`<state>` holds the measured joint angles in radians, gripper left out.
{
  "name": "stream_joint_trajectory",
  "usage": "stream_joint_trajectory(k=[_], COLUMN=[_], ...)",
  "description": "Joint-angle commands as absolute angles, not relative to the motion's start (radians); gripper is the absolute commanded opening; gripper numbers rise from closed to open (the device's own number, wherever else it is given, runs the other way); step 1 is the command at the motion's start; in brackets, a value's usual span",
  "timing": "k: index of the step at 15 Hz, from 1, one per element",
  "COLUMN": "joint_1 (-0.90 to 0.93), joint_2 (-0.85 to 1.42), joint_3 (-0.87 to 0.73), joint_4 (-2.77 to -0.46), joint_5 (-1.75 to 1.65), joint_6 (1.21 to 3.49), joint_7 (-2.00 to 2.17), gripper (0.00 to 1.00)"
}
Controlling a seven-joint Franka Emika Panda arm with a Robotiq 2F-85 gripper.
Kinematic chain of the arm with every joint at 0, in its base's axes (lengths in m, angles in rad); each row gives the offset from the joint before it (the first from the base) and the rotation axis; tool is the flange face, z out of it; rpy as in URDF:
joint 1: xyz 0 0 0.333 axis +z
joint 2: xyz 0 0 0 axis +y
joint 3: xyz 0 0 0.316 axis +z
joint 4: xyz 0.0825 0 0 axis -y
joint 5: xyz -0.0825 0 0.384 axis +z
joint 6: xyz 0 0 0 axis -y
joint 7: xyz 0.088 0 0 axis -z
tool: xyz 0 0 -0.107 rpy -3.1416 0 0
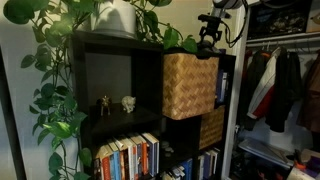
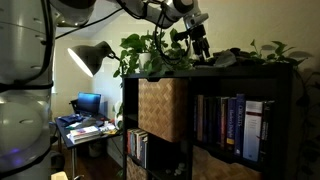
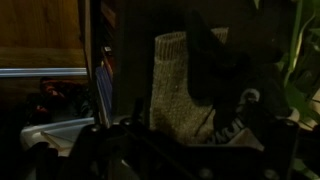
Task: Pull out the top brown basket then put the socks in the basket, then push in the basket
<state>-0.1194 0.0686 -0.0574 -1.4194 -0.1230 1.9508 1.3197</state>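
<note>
My gripper lowers onto the socks next, shifting toward the ribbed cuff of the grey knitted sock (image 3: 171, 48), because the spread fingers still hover above the heap.
The top brown basket (image 1: 188, 85) is a light tan wicker cube in the upper cubby of the dark shelf, and its front sticks out past the shelf face. It shows in both exterior views (image 2: 162, 108). My gripper (image 1: 208, 42) hovers just above the shelf top, fingers pointing down and spread, holding nothing (image 2: 201, 47). The socks lie on the shelf top under it. In the wrist view there is a grey knitted sock (image 3: 178, 85) beside a dark sock with white print (image 3: 238, 105). In an exterior view they are a dim heap (image 2: 228, 58).
A darker woven basket (image 1: 212, 127) sits in the cubby below. A leafy plant (image 1: 60, 60) spreads over the shelf top near the gripper. Small figurines (image 1: 128, 102) stand in the open cubby, with books (image 1: 128, 155) beneath. A lamp (image 2: 95, 58) and a desk (image 2: 85, 128) stand beside the shelf.
</note>
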Motion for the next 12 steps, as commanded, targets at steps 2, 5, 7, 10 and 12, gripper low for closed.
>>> stream_joint_trajectory(k=[2, 5, 7, 10, 12], joint_1=[-0.122, -0.127, -0.131, -0.134, -0.132], joint_2=[0.13, 0.156, 0.181, 0.218, 0.234], joint_3=[-0.057, -0.058, -0.059, -0.058, -0.057], joint_4=[-1.329, -1.309, -1.287, -1.251, -1.224], joint_5=[-0.046, -0.032, -0.013, 0.005, 0.003], joint_6=[1.864, 1.835, 1.809, 1.766, 1.744], joint_7=[1.306, 1.297, 1.291, 1.277, 1.266], gripper=[1.0, 1.0, 1.0, 1.0, 0.74])
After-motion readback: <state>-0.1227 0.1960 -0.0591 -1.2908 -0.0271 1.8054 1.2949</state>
